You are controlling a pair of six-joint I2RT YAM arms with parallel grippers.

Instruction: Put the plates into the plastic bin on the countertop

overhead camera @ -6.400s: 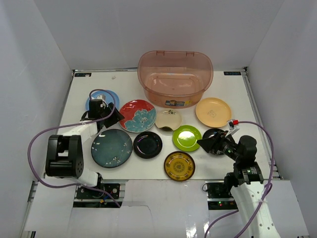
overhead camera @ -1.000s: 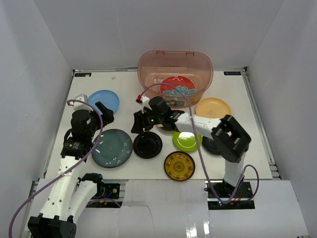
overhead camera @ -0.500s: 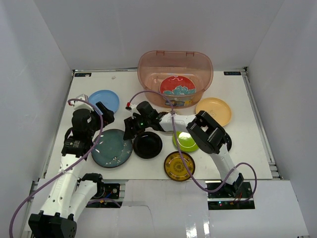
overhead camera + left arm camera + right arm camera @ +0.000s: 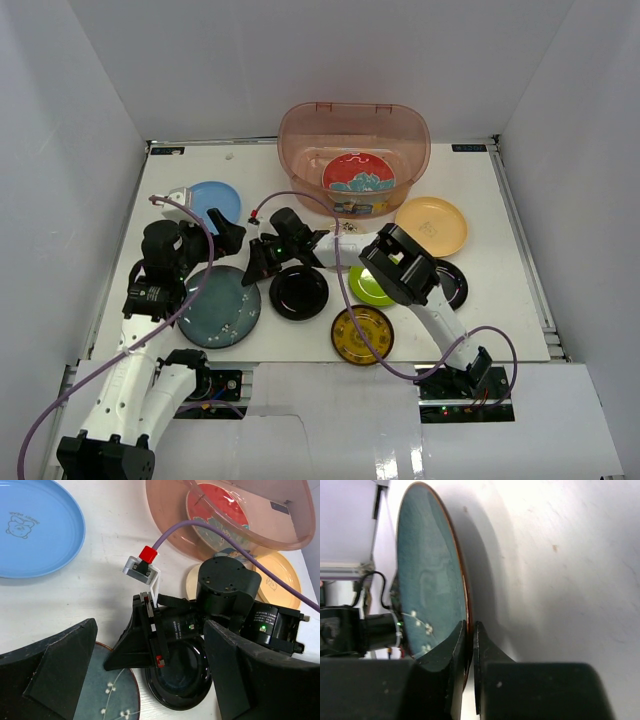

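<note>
My right gripper lifts outward next, then lowers over the red floral plate (image 4: 358, 173) to release, as that plate lies outward and to its right in the top view.
My right gripper (image 4: 470, 627) is shut on the rim of the dark teal plate (image 4: 427, 580), one finger above it and one below. From above, that gripper (image 4: 247, 277) pinches the plate's (image 4: 218, 308) right edge. My left gripper (image 4: 150, 680) hangs open just above it, holding nothing, with the teal plate (image 4: 105, 695) and a black plate (image 4: 185, 680) below. The plastic bin (image 4: 300, 160) at the back holds the red floral plate (image 4: 358, 173). On the countertop (image 4: 480, 200) lie the light blue (image 4: 212, 200), black (image 4: 300, 292), lime green (image 4: 368, 290), gold (image 4: 361, 333) and pale orange (image 4: 432, 225) plates.
A second black plate (image 4: 450, 283) lies right of the right arm's elbow. The right arm stretches across the middle plates and hides most of the cream one (image 4: 192, 582). Its purple cable (image 4: 300, 196) loops over the countertop in front of the bin. White walls close in three sides.
The right arm reached further left and its jaws closed on the teal plate's rim. The plate shifted slightly toward the near left. The left gripper moved slightly right and stayed open.
</note>
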